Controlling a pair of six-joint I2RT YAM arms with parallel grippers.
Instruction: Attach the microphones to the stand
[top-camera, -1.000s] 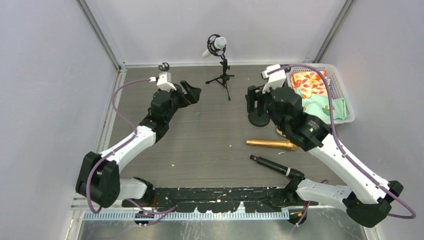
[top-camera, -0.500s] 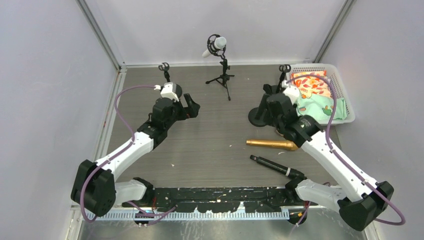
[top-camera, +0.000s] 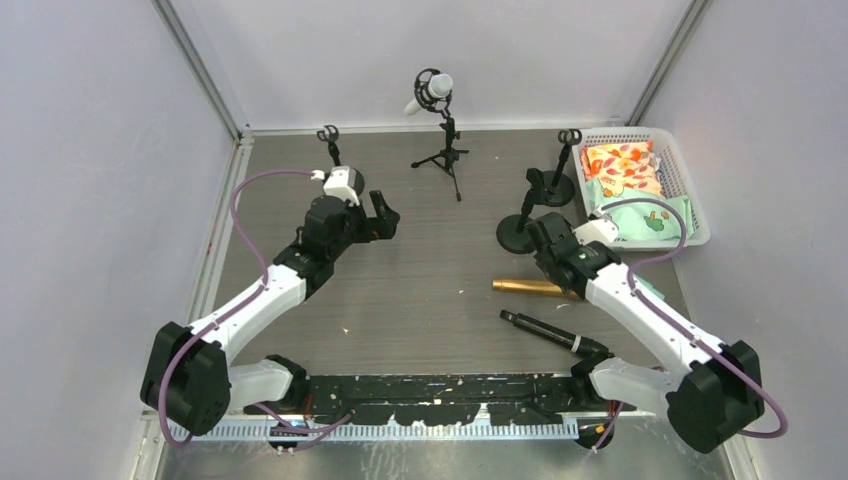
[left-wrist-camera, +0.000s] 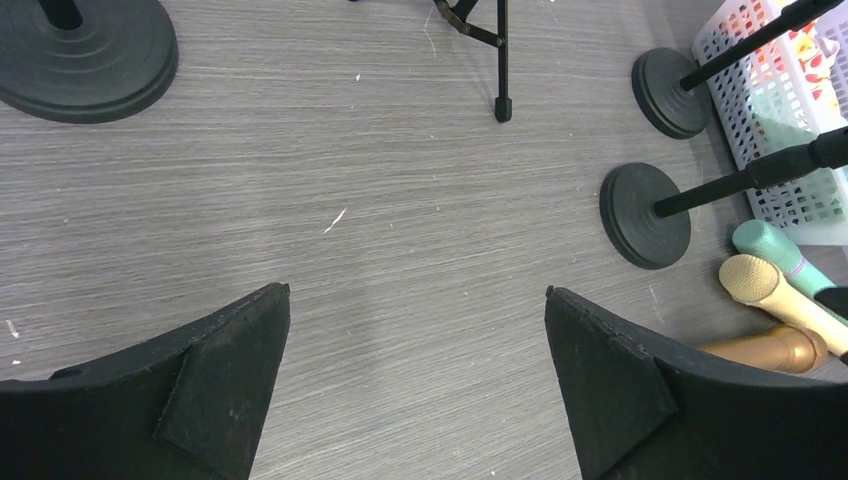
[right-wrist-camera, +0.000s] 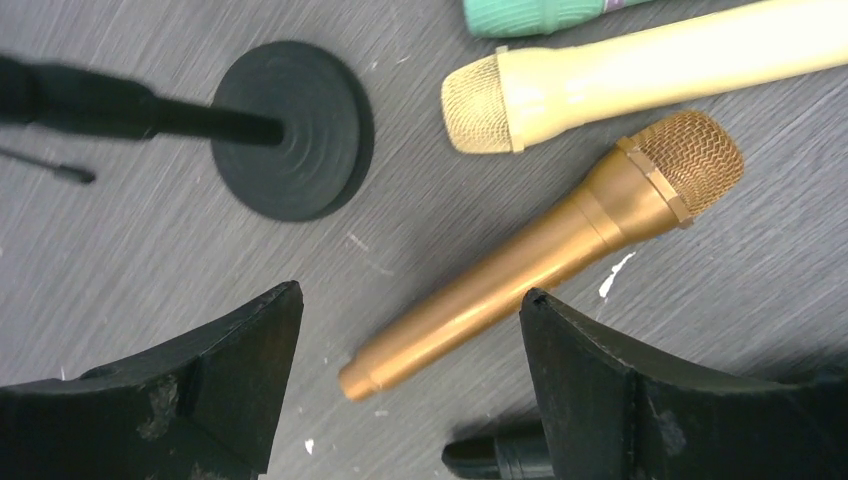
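My right gripper is to move down next, with its fingers open astride the handle's middle (top-camera: 550, 288) (right-wrist-camera: 505, 278), and close on it. The gold microphone's handle has bare table along both sides.
A white microphone (top-camera: 438, 85) sits clipped in the tripod stand (top-camera: 446, 150) at the back. The gold microphone (top-camera: 530, 288) (right-wrist-camera: 560, 250) and the black one (top-camera: 545, 330) (right-wrist-camera: 497, 460) lie flat on the table. A cream-yellow microphone (right-wrist-camera: 640, 70) and a teal one (right-wrist-camera: 530, 12) lie beside them. My right gripper (top-camera: 548, 245) (right-wrist-camera: 410, 290) hovers open over the gold microphone's handle end, holding nothing. My left gripper (top-camera: 384, 214) (left-wrist-camera: 417, 290) is wide open and empty above bare table at mid-left.
Two round-base stands (top-camera: 520, 230) (top-camera: 560, 180) stand with bare clips just behind my right gripper, and a third (top-camera: 330, 145) behind my left wrist. A white basket (top-camera: 695, 205) of colourful packets sits at the right edge. Walls close in the back and sides.
My right arm has drawn back from the round-base stand toward the gold microphone, its jaws opening wider. My left arm has pulled back a little, still open.
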